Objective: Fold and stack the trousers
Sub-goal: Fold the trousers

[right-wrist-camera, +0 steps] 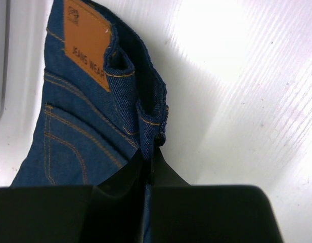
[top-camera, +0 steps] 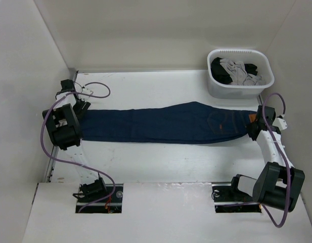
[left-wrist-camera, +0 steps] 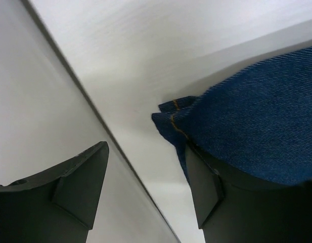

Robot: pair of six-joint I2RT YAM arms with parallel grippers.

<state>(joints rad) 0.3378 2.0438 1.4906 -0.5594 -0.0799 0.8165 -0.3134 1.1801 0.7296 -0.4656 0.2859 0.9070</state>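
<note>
I should swing the jeans' waistband with my right gripper onto the middle of the jeans' legs and release it there, because the legs lie to the gripper's left in the top view.
The dark navy jeans (top-camera: 166,124) lie stretched flat across the table, leg ends at the left, waist at the right. My left gripper (top-camera: 82,109) is at the leg end. In the left wrist view it (left-wrist-camera: 145,172) is open; the hem corner (left-wrist-camera: 257,131) rests against its right finger, and bare table, the table's edge and the side wall show between the fingers. My right gripper (top-camera: 254,126) is at the waist. In the right wrist view it (right-wrist-camera: 150,162) is shut on the waistband edge (right-wrist-camera: 85,126), just below the orange tag (right-wrist-camera: 87,43).
A white basket (top-camera: 240,90) holding grey and black garments (top-camera: 236,71) stands at the back right, just behind the jeans' waist. The left side wall (left-wrist-camera: 24,101) is close beside my left gripper. White table (top-camera: 161,88) lies behind and in front of the jeans.
</note>
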